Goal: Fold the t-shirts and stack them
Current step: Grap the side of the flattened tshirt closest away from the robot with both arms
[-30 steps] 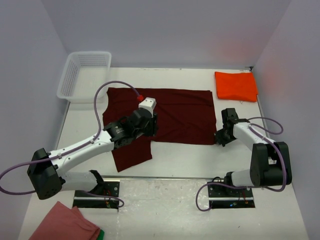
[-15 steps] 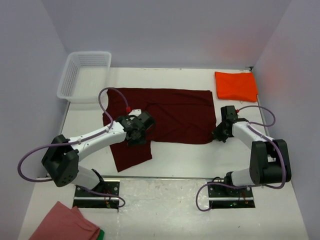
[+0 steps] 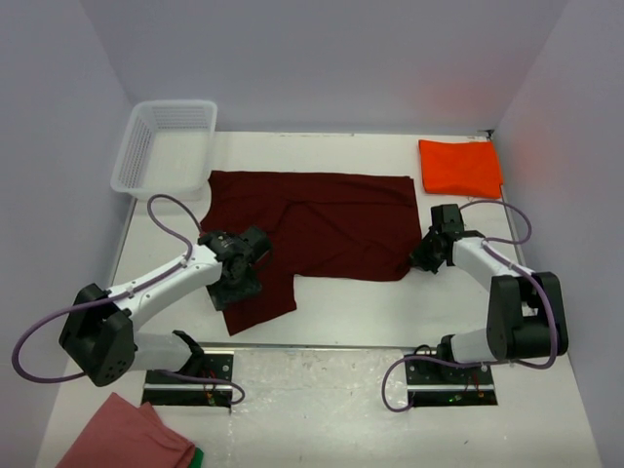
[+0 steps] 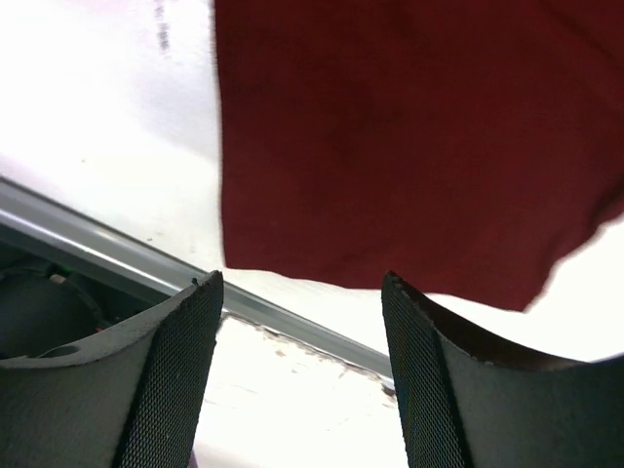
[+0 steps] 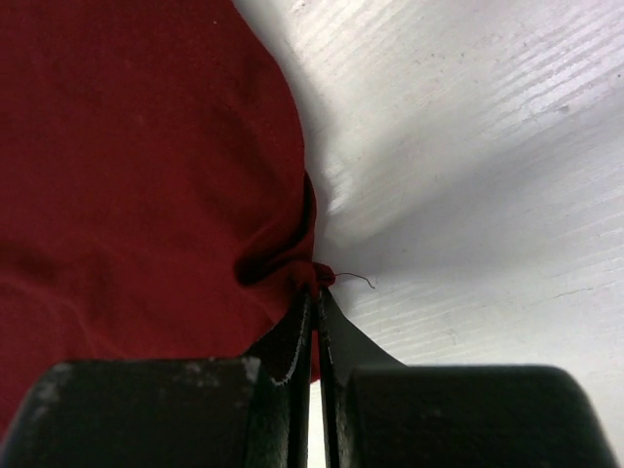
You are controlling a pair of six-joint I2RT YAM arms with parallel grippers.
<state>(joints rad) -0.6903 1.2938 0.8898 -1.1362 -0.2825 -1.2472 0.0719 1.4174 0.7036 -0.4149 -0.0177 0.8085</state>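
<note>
I will lower the open fingers of my left gripper back onto the flap's near hem (image 3: 253,327) (image 4: 310,282) next, since the hem is below and back, and my right gripper is already pinching the shirt.
A dark maroon t-shirt (image 3: 341,219) lies spread flat mid-table, with a flap (image 3: 255,304) reaching toward the near edge. My left gripper (image 3: 232,291) hovers over that flap's left side. In the left wrist view it (image 4: 300,283) is open and empty, with the maroon cloth (image 4: 409,146) beyond its fingertips. My right gripper (image 3: 421,255) sits at the shirt's near right corner. In the right wrist view it (image 5: 315,292) is shut on a pinch of the maroon hem (image 5: 322,273). An orange-red t-shirt (image 3: 460,168) lies folded at the far right.
A white mesh basket (image 3: 166,146) stands at the far left corner. A salmon-pink cloth with a green edge (image 3: 127,439) lies off the table at the near left. A metal rail (image 4: 117,263) marks the table's near edge just under my left gripper.
My left arm has pulled back from the shirt's middle to the left and toward the near edge, over the flap. My right gripper has crept slightly farther away, still pinching the corner.
</note>
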